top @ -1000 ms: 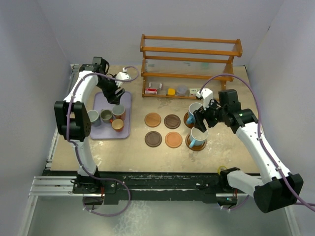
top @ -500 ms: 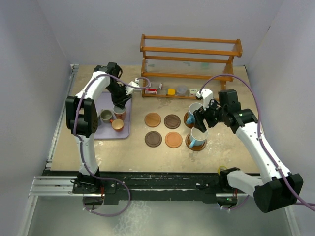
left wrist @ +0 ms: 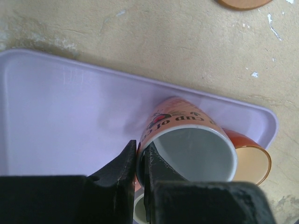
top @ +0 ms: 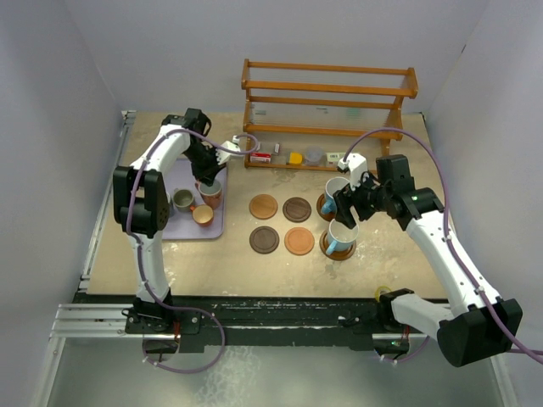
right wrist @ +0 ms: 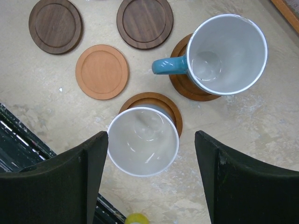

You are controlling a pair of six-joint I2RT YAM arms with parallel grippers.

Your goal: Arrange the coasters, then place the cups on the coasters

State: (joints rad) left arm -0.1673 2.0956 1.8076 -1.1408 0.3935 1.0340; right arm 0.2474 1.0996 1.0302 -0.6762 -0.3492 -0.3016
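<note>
My left gripper rises next and goes to the right in the top view. It then brings the reddish cup down onto the far dark coaster for release, because that coaster lies empty.
My left gripper (left wrist: 140, 161) is shut on the rim of the reddish cup (left wrist: 187, 140) (top: 210, 193), one finger inside and one outside. That cup stands on the lavender tray (left wrist: 70, 107) beside the small orange cup (left wrist: 250, 161) and the olive-grey cup (top: 183, 200). Two light blue cups (right wrist: 143, 141) (right wrist: 226, 53) stand on coasters (right wrist: 140, 99) (right wrist: 187, 91). My right gripper (right wrist: 152, 140) hangs open above the nearer one, fingers apart from it. Several empty coasters (top: 264, 206) (top: 297, 209) (top: 264, 240) (top: 299, 242) lie mid-table.
A wooden rack (top: 329, 110) with small items on its lower shelf stands at the back. A small yellow object (top: 383, 292) sits by the right arm's base. The left arm's upper link covers the tray's left part.
The left arm swung over the reddish cup and its jaws closed on the rim. The right arm and the blue cups have not moved.
</note>
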